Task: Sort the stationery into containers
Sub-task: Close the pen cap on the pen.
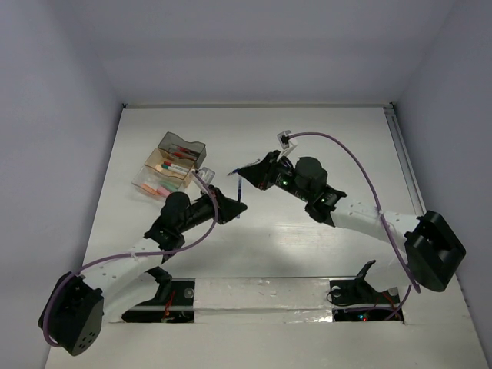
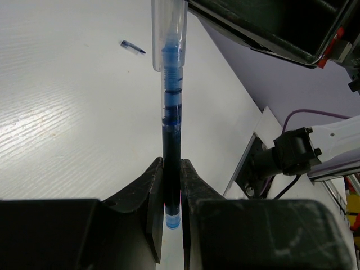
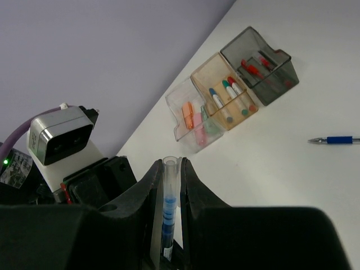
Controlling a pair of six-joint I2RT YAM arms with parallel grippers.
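The smoky dark tray (image 1: 182,146) holds red pens, so my left gripper will next go outward and left in the top view, then down to release the pen there.
A blue pen (image 2: 171,135) with a dark barrel hangs above the table between both arms. My left gripper (image 2: 171,188) is shut on its rear end. My right gripper (image 3: 170,175) is shut on the pen's clear cap (image 3: 169,185), which sits over the tip (image 2: 169,39). In the top view the pen (image 1: 241,197) spans the short gap between left gripper (image 1: 229,209) and right gripper (image 1: 246,177). The containers stand in a row at the back left: a smoky dark tray (image 3: 260,66), a tan tray (image 3: 209,68) with markers, and a clear tray (image 3: 179,109) with pink and orange highlighters.
A second short blue pen (image 3: 335,140) lies loose on the white table, also seen in the left wrist view (image 2: 133,48). Purple cables (image 1: 350,157) loop over the arms. The trays (image 1: 171,165) sit just beyond the left arm's wrist.
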